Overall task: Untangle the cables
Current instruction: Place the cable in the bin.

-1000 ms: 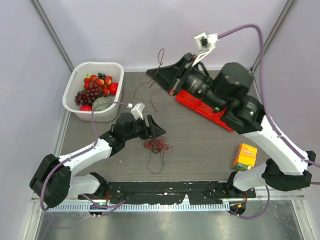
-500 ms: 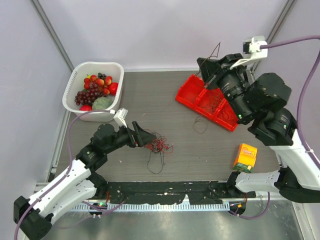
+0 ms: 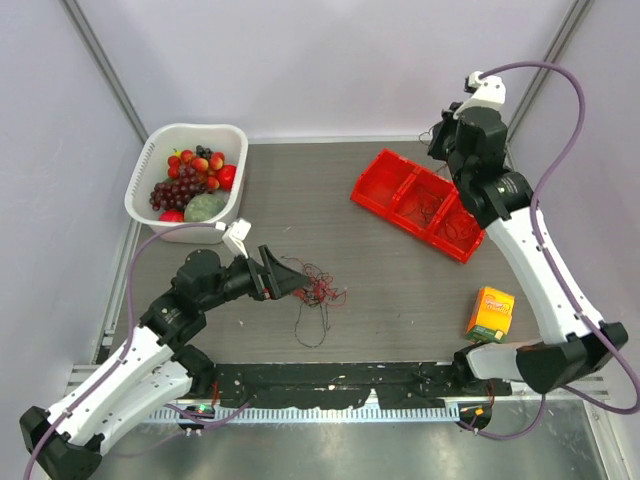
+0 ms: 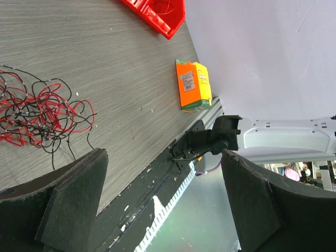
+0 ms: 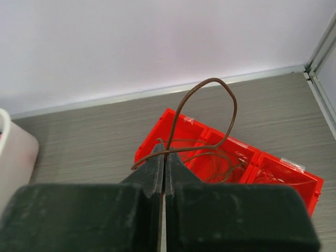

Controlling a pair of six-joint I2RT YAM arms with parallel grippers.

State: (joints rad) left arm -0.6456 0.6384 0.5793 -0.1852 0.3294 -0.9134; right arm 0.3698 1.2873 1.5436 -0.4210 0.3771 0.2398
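Note:
The red tray already has similar brown wires in its middle section, so my right gripper will go down there and release the thin brown wire.
The cables are a small tangle of thin red and black wires on the dark table, with one black loop trailing toward the near edge. It also shows in the left wrist view. My left gripper is open and empty just left of the tangle, its jaws wide apart. My right gripper is raised at the far right, above the red tray. It is shut on a thin brown wire that loops up over the tray. A few thin wires lie in the tray.
A white basket of fruit stands at the far left. An orange box lies near the right arm's base and shows in the left wrist view. Lilac walls close in the back and sides.
My right arm swung from the far middle to the far right corner, carrying the brown wire over the red tray. My left gripper rose, pulled back a little and opened wider.

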